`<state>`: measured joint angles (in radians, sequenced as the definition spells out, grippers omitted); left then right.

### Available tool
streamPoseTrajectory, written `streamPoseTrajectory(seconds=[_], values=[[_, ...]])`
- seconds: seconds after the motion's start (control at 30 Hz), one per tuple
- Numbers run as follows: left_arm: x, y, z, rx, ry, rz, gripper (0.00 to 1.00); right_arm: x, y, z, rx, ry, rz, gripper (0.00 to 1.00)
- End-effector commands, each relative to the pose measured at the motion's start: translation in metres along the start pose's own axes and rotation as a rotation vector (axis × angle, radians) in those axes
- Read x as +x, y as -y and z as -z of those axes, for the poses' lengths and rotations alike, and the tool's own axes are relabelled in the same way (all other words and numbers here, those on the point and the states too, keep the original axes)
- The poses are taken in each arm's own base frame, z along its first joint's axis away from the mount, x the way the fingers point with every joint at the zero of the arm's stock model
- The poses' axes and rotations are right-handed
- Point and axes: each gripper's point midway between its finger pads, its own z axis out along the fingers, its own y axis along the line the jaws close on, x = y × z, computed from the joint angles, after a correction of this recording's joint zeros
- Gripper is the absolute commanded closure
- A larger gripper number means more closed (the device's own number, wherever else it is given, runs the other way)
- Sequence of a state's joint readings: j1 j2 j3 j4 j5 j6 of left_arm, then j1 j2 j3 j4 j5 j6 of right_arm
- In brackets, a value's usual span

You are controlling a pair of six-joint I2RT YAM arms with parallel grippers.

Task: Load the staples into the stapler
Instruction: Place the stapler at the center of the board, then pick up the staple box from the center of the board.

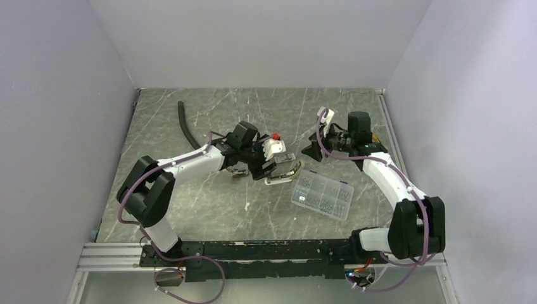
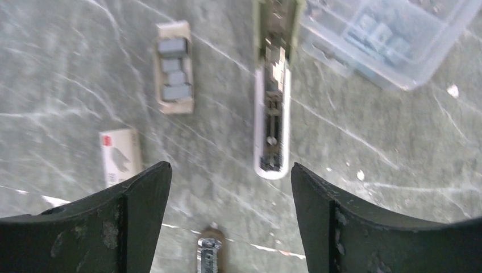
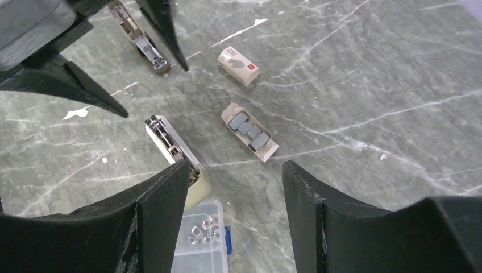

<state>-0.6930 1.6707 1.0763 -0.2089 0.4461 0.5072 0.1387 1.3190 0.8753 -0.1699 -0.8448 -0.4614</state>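
My left gripper moves outward and down next, around the tray's end by the white sleeve, since the grey staple strips still sit in the tray.
The stapler [image 2: 271, 125] lies open on the table with its top arm tilted up. Its silver-white channel faces up and its olive top arm [image 2: 278, 23] stretches away from it toward the clear box. In the top view the stapler [image 1: 282, 172] lies just right of my left gripper [image 1: 269, 166]. My left gripper [image 2: 230, 168] hovers open over the table near the channel's tip, with nothing between its fingers. The staples [image 2: 174, 68] are grey strips in a small cardboard tray [image 3: 249, 132]. My right gripper [image 3: 234, 164] is open and empty above the stapler's olive end [image 3: 196, 193].
A clear compartment box [image 1: 323, 193] with metal nuts sits right of the stapler. A white staple box sleeve [image 2: 119, 156] lies beside the tray. A small brown-and-metal piece [image 2: 209, 253] lies under my left gripper. A black hose [image 1: 185, 125] lies at the back left.
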Motion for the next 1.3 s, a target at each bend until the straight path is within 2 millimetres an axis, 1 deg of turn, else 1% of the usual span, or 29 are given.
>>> streamPoseTrajectory(seconds=[0.0, 0.07, 0.13, 0.2, 0.23, 0.3, 0.4, 0.47, 0.67, 0.77, 0.93, 1.07, 1.13, 1.17, 1.27], values=[[-0.029, -0.029, -0.002, -0.067, 0.038, -0.013, 0.18, -0.021, 0.002, 0.013, 0.050, 0.057, 0.014, 0.36], [-0.026, -0.040, -0.015, -0.066, 0.006, -0.003, 0.18, -0.022, 0.000, 0.017, 0.056, 0.054, 0.001, 0.36], [-0.030, -0.053, -0.027, -0.064, -0.010, 0.008, 0.17, -0.025, -0.003, 0.021, 0.060, 0.053, -0.007, 0.36], [-0.026, -0.062, -0.041, -0.054, -0.035, 0.025, 0.16, -0.026, -0.006, 0.024, 0.056, 0.052, -0.011, 0.36], [-0.020, -0.065, -0.051, -0.045, -0.054, 0.036, 0.16, -0.025, -0.008, 0.025, 0.052, 0.050, -0.011, 0.36], [-0.016, -0.071, -0.062, -0.036, -0.070, 0.036, 0.15, -0.022, -0.011, 0.026, 0.049, 0.043, -0.016, 0.36], [-0.010, -0.074, -0.074, -0.024, -0.086, 0.037, 0.14, -0.018, -0.014, 0.027, 0.044, 0.035, -0.019, 0.36], [-0.007, -0.074, -0.079, -0.014, -0.089, 0.040, 0.13, -0.017, -0.014, 0.028, 0.042, 0.032, -0.019, 0.36], [0.000, -0.071, -0.087, -0.004, -0.093, 0.052, 0.13, -0.014, -0.013, 0.027, 0.040, 0.028, -0.026, 0.36], [0.006, -0.069, -0.093, -0.004, -0.106, 0.058, 0.15, -0.013, -0.013, 0.026, 0.040, 0.028, -0.027, 0.36], [0.015, -0.064, -0.103, -0.005, -0.137, 0.044, 0.22, -0.013, -0.013, 0.027, 0.043, 0.031, -0.028, 0.36], [0.016, -0.062, -0.109, -0.001, -0.147, 0.034, 0.30, -0.012, -0.011, 0.027, 0.049, 0.032, -0.027, 0.37], [0.017, -0.060, -0.110, 0.005, -0.153, 0.035, 0.37, -0.011, -0.011, 0.027, 0.050, 0.030, -0.027, 0.36], [0.017, -0.060, -0.109, 0.006, -0.156, 0.035, 0.42, -0.011, -0.011, 0.028, 0.053, 0.031, -0.027, 0.37], [0.020, -0.059, -0.106, 0.005, -0.169, 0.033, 0.54, -0.011, -0.010, 0.029, 0.058, 0.031, -0.026, 0.37]])
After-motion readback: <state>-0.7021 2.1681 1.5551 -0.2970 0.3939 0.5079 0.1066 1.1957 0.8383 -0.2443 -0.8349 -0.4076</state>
